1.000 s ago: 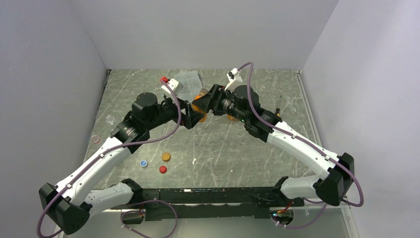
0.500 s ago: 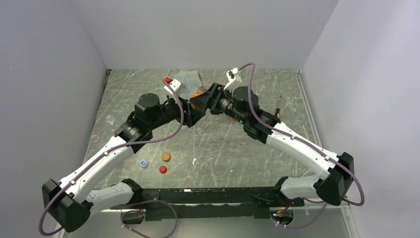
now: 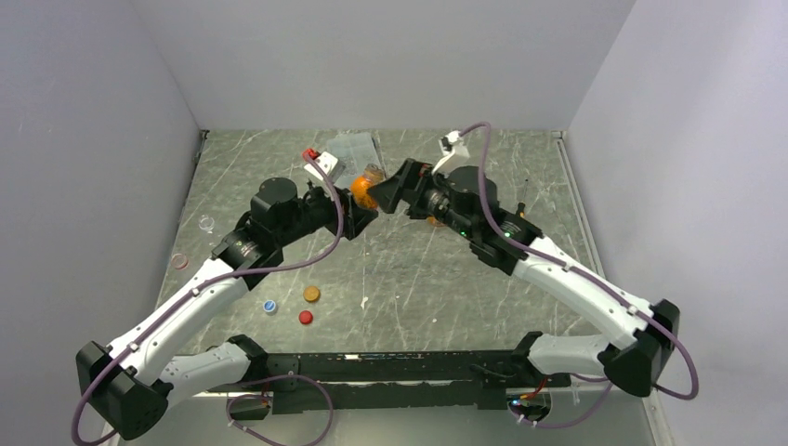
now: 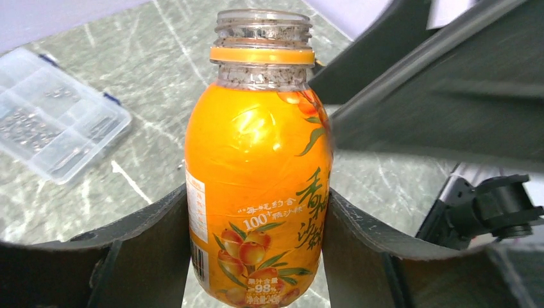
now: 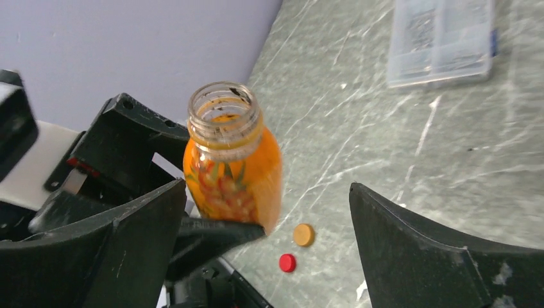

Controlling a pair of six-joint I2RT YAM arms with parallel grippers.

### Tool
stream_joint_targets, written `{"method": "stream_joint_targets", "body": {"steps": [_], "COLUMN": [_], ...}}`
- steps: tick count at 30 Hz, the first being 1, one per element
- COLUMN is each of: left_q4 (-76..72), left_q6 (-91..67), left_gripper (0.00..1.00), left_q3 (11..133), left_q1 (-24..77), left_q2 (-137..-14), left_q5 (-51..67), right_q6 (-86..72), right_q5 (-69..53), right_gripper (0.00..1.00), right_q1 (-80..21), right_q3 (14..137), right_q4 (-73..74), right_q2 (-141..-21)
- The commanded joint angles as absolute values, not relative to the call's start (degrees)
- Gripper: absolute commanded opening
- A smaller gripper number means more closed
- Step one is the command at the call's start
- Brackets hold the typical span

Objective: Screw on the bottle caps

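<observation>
Next, my right gripper moves back and down onto the orange cap (image 3: 311,294) (image 5: 304,235), since it lies below the gripper, to its left in the top view.
An uncapped orange bottle (image 4: 256,192) with a fruit label stands upright between both fingers of my left gripper (image 4: 256,205), which is shut on its body. In the top view that bottle (image 3: 365,189) is at the back middle, with my left gripper (image 3: 356,203) on it and my right gripper (image 3: 388,189) just to its right. In the right wrist view my right gripper (image 5: 268,192) is open, and the bottle (image 5: 231,167) sits near its left finger without being clamped. An orange cap (image 3: 311,294), a red cap (image 3: 306,317) and a blue-and-white cap (image 3: 269,306) lie on the table at the front left.
A flat clear compartment box (image 3: 353,149) lies at the back. Another orange bottle (image 3: 433,221) shows partly behind the right arm. Two small round things, one clear and one with a reddish rim (image 3: 205,223) (image 3: 179,261), sit near the left wall. The two wrists are very close together over the marble table (image 3: 409,279).
My left gripper has closed on the orange bottle. My right gripper has opened wide, let go of the bottle and drawn back slightly to the right.
</observation>
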State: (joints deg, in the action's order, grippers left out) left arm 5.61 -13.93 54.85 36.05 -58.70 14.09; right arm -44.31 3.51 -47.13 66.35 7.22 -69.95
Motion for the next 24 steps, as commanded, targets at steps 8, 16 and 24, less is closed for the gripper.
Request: {"method": "stream_joint_targets", "body": {"steps": [8, 16, 24], "left_q4": [14.02, 18.93, 20.61], "left_q6": [-7.12, -5.42, -5.77], "left_gripper": [0.48, 0.47, 0.47], "left_q3": [61.82, 68.45, 71.54], "left_q1": [24.75, 24.61, 24.60], "left_q2": [-54.74, -52.74, -49.49], "left_q5": [17.19, 15.17, 10.26], "right_q6": [-34.13, -27.83, -26.25], "right_q5": [7.88, 11.62, 12.96], "right_gripper": [1.00, 0.92, 0.85], "right_q1": [-45.47, -56.74, -65.86], "right_q3": [58.21, 57.27, 66.56], "right_q4": [14.11, 9.87, 7.15], "right_q2": [-59.51, -75.23, -95.28]}}
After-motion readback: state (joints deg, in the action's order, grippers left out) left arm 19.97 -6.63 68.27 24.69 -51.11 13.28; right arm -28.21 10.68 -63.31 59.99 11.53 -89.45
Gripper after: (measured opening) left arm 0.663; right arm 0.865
